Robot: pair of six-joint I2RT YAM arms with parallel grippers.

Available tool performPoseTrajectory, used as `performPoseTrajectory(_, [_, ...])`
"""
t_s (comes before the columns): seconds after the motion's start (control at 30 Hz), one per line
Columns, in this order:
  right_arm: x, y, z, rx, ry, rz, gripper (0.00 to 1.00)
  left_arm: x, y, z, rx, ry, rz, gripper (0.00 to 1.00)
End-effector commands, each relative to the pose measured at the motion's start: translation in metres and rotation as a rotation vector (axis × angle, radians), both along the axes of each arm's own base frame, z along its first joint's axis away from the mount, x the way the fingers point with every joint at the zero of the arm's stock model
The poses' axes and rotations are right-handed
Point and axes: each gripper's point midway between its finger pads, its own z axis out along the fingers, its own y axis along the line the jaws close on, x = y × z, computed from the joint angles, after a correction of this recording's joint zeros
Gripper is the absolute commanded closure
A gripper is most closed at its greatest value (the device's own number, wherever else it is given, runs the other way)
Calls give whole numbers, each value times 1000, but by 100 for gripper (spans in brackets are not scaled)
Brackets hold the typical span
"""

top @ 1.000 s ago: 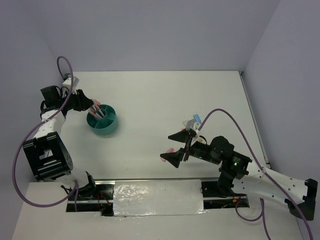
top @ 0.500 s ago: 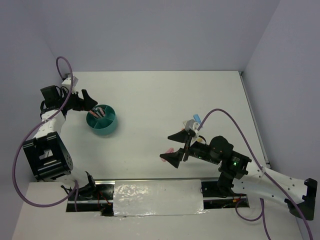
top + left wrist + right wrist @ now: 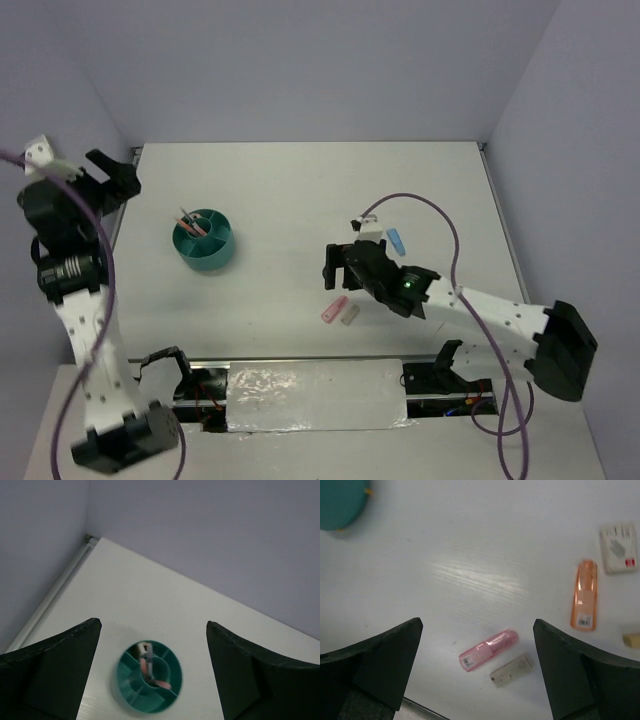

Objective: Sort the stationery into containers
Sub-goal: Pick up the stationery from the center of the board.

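Observation:
The robot's right gripper will next go down and backward and turn its fingers to fit around the whitish-grey eraser, since that eraser lies slanted beside the pink see-through plastic case, below and back of the gripper.
The teal organiser (image 3: 205,242) stands at the left of the table with pink and orange pens (image 3: 190,222) and a grey pen in it. My left gripper (image 3: 112,172) is raised high, up and left of it, open and empty. The left wrist view looks down on the organiser (image 3: 131,692) between the open fingers (image 3: 55,665). My right gripper (image 3: 340,268) hangs open and empty just beyond a pink see-through plastic case and a whitish-grey eraser (image 3: 350,316). In the right wrist view the pink plastic case and whitish-grey eraser (image 3: 511,670) lie between the open fingers (image 3: 580,670).
A blue eraser (image 3: 397,241) and a white item (image 3: 368,228) lie beyond the right gripper. The right wrist view shows an orange plastic case (image 3: 585,595), the white item with a red mark (image 3: 619,547) and a small tan piece (image 3: 631,640) at the right. Walls close the table's far and side edges.
My left gripper opened at the organiser, left a pen in it and rose up and to the left. The right arm swung over, uncovering the pink plastic case and the whitish-grey eraser.

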Motion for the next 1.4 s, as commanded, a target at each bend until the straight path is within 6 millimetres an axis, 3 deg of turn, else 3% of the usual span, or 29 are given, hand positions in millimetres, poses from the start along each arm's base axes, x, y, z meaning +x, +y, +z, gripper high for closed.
performPoseTrajectory(0.0, [6,-19,-33,-45,187,-268,0,-55,-68,-42,-249,25,-143,1])
performPoseTrajectory(0.03, [6,-19,-41,-63,208,-291,0,-70,-87,-25,-221,-87,-222,1])
performPoseTrajectory(0.07, [7,-23,-56,-104,241,-336,0,-72,-98,-59,-267,-50,-272,1])
performPoseTrajectory(0.17, [4,-38,-73,-142,290,-497,2,-86,-131,-94,-295,-54,-415,1])
performPoseTrajectory(0.27, [-5,-38,-87,-113,316,-555,13,-97,-136,-119,-224,4,-407,1])
performPoseTrajectory(0.4, [-15,-40,-107,-94,355,-605,28,-107,-144,-105,-171,-58,-434,1])
performPoseTrajectory(0.53, [-25,-42,-124,-140,411,-628,34,-101,-149,-114,-204,-53,-458,1])
performPoseTrajectory(0.83, [-51,-58,-128,-158,409,-704,48,-97,-155,-121,-231,-21,-503,1])
performPoseTrajectory(1.17, [-52,-54,-146,-196,426,-674,47,-96,-159,-121,-229,-9,-532,1])
performPoseTrajectory(1.27, [-52,-46,-146,-165,439,-656,58,-95,-155,-114,-201,6,-522,1])
performPoseTrajectory(1.37, [-55,-36,-152,-117,460,-620,73,-90,-129,-112,-122,66,-395,1])
